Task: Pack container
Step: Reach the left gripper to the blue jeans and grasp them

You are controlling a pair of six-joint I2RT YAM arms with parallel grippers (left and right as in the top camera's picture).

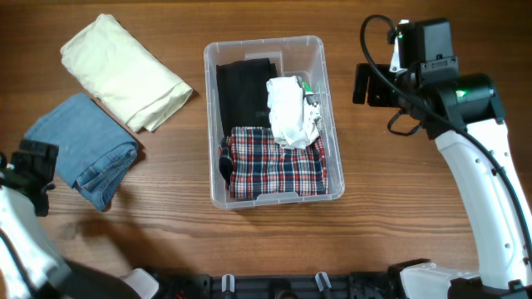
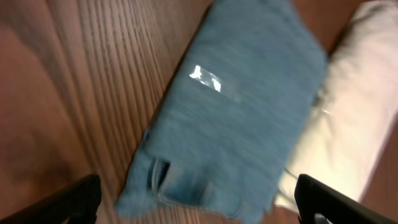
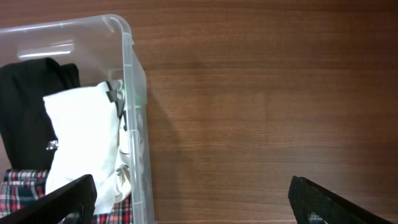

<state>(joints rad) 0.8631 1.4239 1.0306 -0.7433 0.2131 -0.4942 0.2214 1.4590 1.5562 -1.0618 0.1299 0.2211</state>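
Note:
I need to move my left gripper down and to the right in the overhead view, onto the jeans' edge by the shiny sticker (image 1: 65, 168) (image 2: 186, 93), because that side of the jeans is clear.
The clear plastic container (image 1: 333, 163) stands mid-table and holds a black garment (image 1: 243, 91), a white garment (image 1: 288, 110) and a red plaid garment (image 1: 277, 163). Folded blue jeans (image 1: 81, 148) and a folded cream garment (image 1: 123, 71) lie on the table at the left. My left gripper (image 1: 33, 174) is open and empty at the jeans' left edge; the left wrist view shows the jeans (image 2: 236, 106) between its fingers (image 2: 199, 202). My right gripper (image 1: 366, 83) is open and empty, right of the container; the container's rim also shows in the right wrist view (image 3: 134, 81).
The wooden table (image 1: 399, 208) runs to the front edge, where dark fixtures (image 1: 274, 286) sit. The cream garment (image 2: 348, 118) touches the jeans' far side in the left wrist view. Bare wood (image 3: 261, 106) lies under the right gripper (image 3: 193, 199).

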